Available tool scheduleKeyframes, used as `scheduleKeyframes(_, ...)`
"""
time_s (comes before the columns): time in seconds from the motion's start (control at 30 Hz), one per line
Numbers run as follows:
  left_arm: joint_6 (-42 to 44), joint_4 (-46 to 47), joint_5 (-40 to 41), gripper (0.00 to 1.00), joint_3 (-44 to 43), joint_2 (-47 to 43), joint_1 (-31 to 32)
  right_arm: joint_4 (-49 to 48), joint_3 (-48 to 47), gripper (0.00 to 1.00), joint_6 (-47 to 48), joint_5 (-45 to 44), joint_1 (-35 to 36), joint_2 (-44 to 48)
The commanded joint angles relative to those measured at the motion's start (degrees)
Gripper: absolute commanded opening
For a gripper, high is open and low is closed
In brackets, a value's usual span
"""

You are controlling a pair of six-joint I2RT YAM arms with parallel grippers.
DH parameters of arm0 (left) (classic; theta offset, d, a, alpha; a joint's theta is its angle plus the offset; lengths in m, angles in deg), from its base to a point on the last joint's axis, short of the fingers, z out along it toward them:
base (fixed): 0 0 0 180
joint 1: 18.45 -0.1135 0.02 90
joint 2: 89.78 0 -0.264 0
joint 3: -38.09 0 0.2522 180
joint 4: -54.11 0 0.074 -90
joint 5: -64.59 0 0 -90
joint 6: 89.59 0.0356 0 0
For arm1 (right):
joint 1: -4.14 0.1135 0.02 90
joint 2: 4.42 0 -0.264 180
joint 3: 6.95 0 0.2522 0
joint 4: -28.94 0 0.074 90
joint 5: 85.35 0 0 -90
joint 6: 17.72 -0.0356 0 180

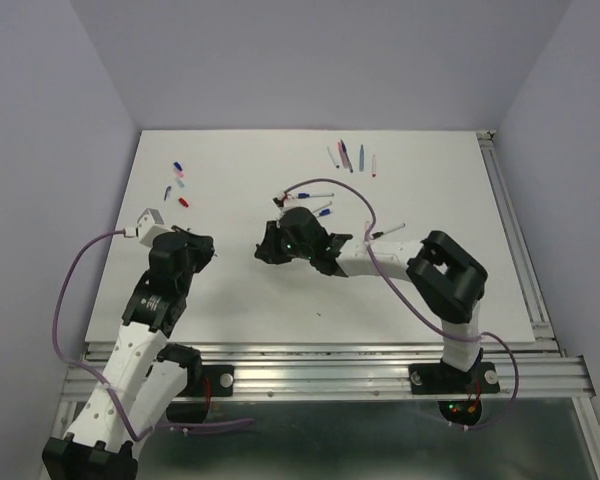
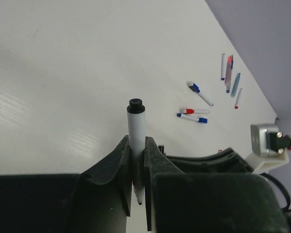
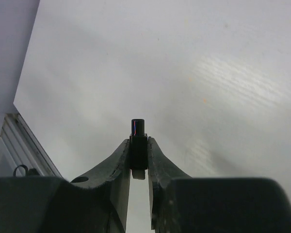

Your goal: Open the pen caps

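The loose caps are gathered on the outward side of the table, so my right gripper should move outward and down to the open table near the red cap.
My left gripper (image 2: 137,141) is shut on a slim white pen (image 2: 135,121). The pen's bare writing tip shows between the fingers and a black plug is at its far end. My right gripper (image 3: 139,141) is shut on a stubby black pen cap (image 3: 138,127), off the pen. In the top view the left gripper (image 1: 210,250) and right gripper (image 1: 265,248) face each other a short way apart over the left part of the table. Several loose caps, blue (image 1: 177,165), pink (image 1: 180,181) and red (image 1: 184,201), lie at the back left.
Capped pens lie mid-table (image 1: 316,195) and near the right arm (image 1: 388,232). A cluster of pens (image 1: 350,155) lies at the back; it also shows in the left wrist view (image 2: 229,68). An aluminium rail (image 1: 515,240) runs along the table's right edge.
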Motion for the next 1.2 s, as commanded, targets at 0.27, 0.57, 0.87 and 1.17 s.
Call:
scheduleKeyframes(0.27,-4.3,-7.0,7.0,0.0,4.0,-5.9,-0.4,12.9,-49.5,0.01,8.6,10.7,-3.6,-35.8)
scheduleKeyframes(0.57,-3.3,-4.7,5.6,0.0,4.6,-4.3,-0.3,6.9,-69.4,0.18,4.2,2.5,-3.6,-52.0)
scheduleKeyframes(0.87,-2.6,-3.4,4.9,0.0,4.4,-2.5,-0.3,-1.7,-77.2,0.72,1.5,-0.1,-3.5,-57.4)
scheduleKeyframes(1.17,-2.1,-2.1,2.0,0.0,3.6,-0.8,-0.3,-2.1,-54.5,0.87,4.6,-6.7,-4.4,-39.4)
